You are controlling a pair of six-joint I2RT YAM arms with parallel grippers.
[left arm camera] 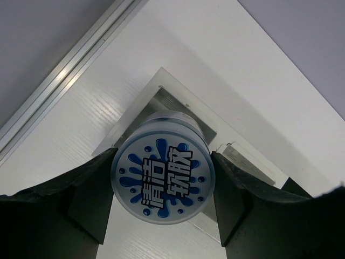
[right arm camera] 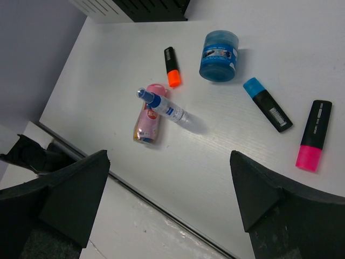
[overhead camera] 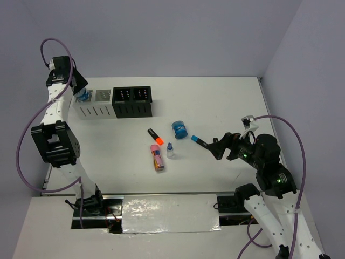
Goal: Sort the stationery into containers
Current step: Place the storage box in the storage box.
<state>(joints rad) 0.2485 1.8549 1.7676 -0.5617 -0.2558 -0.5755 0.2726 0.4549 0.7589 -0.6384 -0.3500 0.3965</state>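
I will lower my left gripper and let go of the round blue piece inside the end white container's opening, as the opening is below the gripper and the piece is already over it.
My left gripper is shut on a round blue piece with a white-and-blue printed lid, holding it over the leftmost white container of the row. The two black containers stand to the right of the white ones. My right gripper is open and empty, above the table near the blue-capped highlighter. The pink-capped highlighter, orange-capped highlighter, second round blue piece, clear blue-capped bottle and pink-orange tube lie on the table.
The loose items are clustered mid-table. The table's near edge has a metal rail. The left edge rail runs close beside the white container. Grey walls close in the back and right.
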